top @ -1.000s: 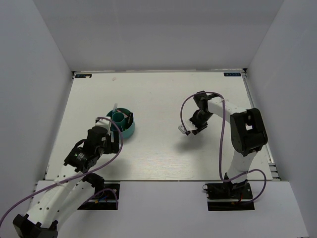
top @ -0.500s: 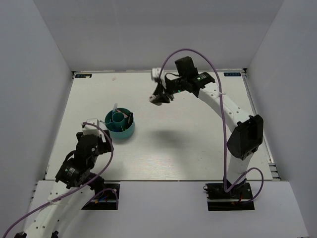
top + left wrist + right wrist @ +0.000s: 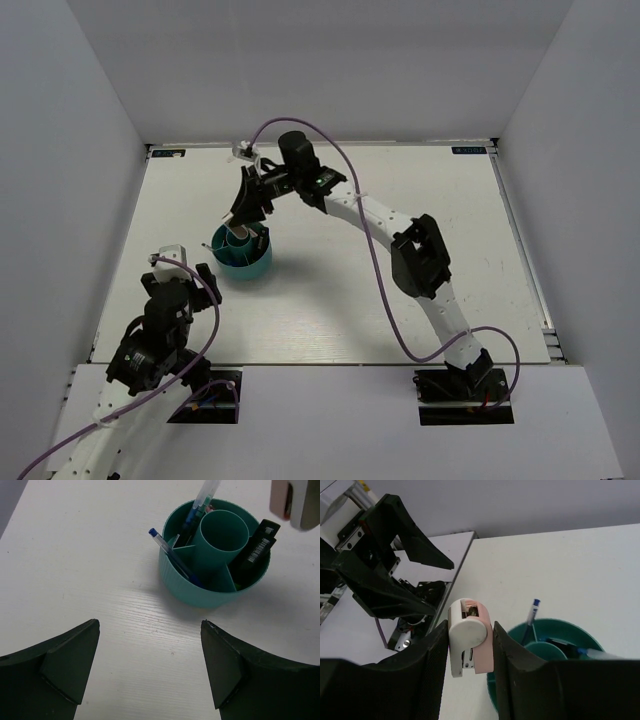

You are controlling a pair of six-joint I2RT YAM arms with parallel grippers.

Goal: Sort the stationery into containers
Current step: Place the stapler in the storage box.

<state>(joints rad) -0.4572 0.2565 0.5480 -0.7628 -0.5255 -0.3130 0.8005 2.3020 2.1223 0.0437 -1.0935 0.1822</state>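
The organiser's central tube looks empty, so my right gripper lowers the small white-pink piece into that tube's opening [image 3: 239,239] [image 3: 546,651] next.
The round teal organiser [image 3: 243,256] stands left of centre. It also shows in the left wrist view [image 3: 215,575] and the right wrist view [image 3: 565,640]. It holds blue pens [image 3: 172,555] and a black highlighter [image 3: 257,547]; its central tube [image 3: 224,532] looks empty. My right gripper [image 3: 238,210] hangs just above the organiser's far side, shut on the small white-pink piece [image 3: 469,636], which also shows at the top right of the left wrist view [image 3: 294,500]. My left gripper [image 3: 180,274] is open and empty [image 3: 150,670], near-left of the organiser.
The right arm [image 3: 360,210] stretches across the middle of the table from its base at the near right. The left arm [image 3: 385,565] sits close by the organiser's near-left side. White walls enclose the table.
My right gripper has swung left from right of the middle to above the organiser, still carrying the white-pink piece. My left arm has drawn back a little toward the near edge.
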